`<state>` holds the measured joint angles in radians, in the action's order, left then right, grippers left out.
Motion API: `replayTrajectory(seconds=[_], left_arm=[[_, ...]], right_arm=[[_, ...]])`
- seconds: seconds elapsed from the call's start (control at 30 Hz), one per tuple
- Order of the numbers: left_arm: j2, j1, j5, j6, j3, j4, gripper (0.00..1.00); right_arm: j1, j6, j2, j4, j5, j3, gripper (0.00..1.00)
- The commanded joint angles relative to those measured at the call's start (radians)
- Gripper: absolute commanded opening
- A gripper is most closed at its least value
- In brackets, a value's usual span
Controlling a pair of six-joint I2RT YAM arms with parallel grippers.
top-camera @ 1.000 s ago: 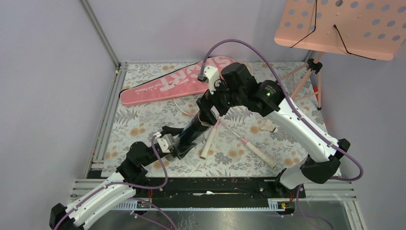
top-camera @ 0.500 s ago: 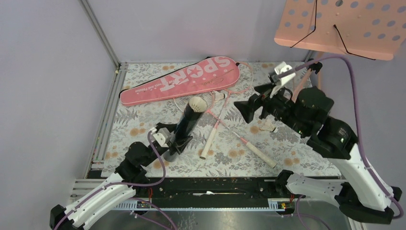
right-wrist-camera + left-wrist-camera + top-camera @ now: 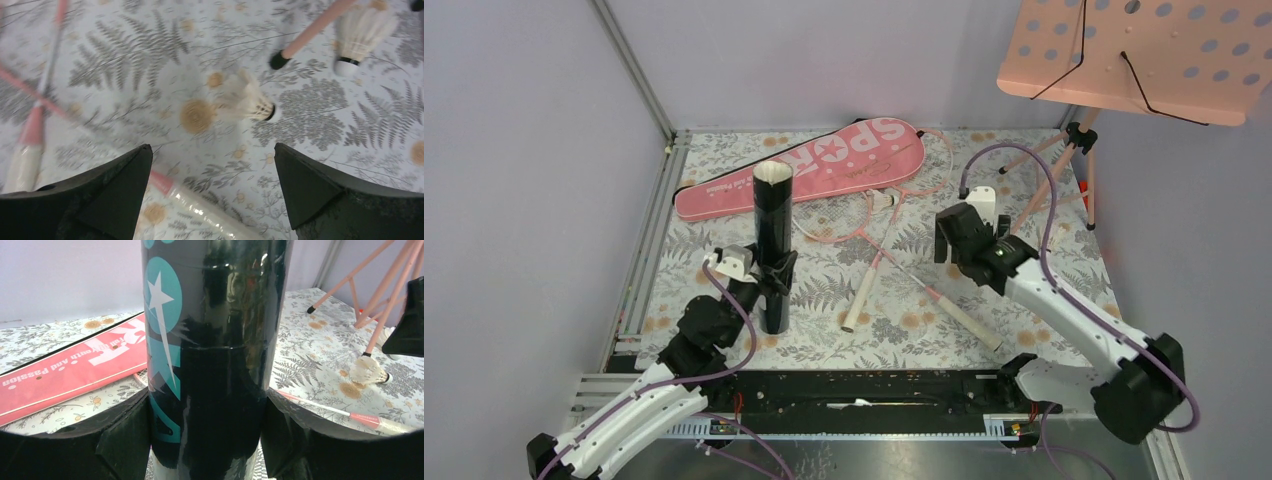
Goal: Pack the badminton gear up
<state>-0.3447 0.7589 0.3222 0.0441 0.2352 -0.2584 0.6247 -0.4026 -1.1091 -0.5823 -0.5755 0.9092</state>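
Observation:
My right gripper is open. It will come down onto the nearer shuttlecock's (image 3: 236,100) feather edge, with its open fingers around it.
The black tube (image 3: 773,215) with teal marks is held upright by my left gripper, open end up. My left gripper (image 3: 771,285) is shut on the tube's lower part (image 3: 210,365). The pink SPORT bag (image 3: 824,165) lies at the back. Two pink rackets lie crossed in the middle, their pale handles (image 3: 861,295) (image 3: 969,322) pointing toward me. My right gripper (image 3: 951,240) is open and empty, hovering over the mat (image 3: 211,147). One shuttlecock (image 3: 247,97) lies just ahead of its fingers and another (image 3: 357,32) farther off. A third shuttlecock (image 3: 884,200) lies near the bag.
The pink perforated music stand (image 3: 1139,50) is at the back right. Its tripod legs (image 3: 1064,165) reach onto the mat, and one black foot (image 3: 277,60) lies close to the shuttlecocks. A metal frame rail (image 3: 639,260) runs along the mat's left side.
The left gripper has raised the tube from tilted to upright. The right arm has left the tube's mouth, swung right, and come down low over the mat near the shuttlecocks.

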Motion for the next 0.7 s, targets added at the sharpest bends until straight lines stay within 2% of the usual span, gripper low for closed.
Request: replayTrajectory(seconds=[0.0,0.13,0.3,0.47,0.63,0.67], left_arm=[[0.009,-0.001,0.055,0.02,0.062,-0.062,0.26],[0.0,-0.002,0.038,0.02,0.067,-0.057,0.26],[-0.009,-0.001,0.007,0.014,0.068,-0.058,0.26],[-0.026,-0.002,0.009,0.01,0.069,-0.064,0.26],[-0.056,-0.002,0.0,0.005,0.079,-0.061,0.25],[-0.059,-0.001,-0.007,0.006,0.08,-0.06,0.25]], right_arm=[[-0.094,-0.091,-0.158,-0.043,-0.202,0.084,0.97],[-0.178,-0.096,-0.335,-0.068,-0.156,0.158,0.86],[-0.202,-0.11,-0.519,-0.134,-0.186,0.266,0.72],[-0.225,-0.114,-0.606,-0.14,-0.206,0.287,0.6],[-0.253,-0.118,-0.675,-0.19,-0.194,0.309,0.56],[-0.254,-0.119,-0.679,-0.195,-0.192,0.312,0.52]])
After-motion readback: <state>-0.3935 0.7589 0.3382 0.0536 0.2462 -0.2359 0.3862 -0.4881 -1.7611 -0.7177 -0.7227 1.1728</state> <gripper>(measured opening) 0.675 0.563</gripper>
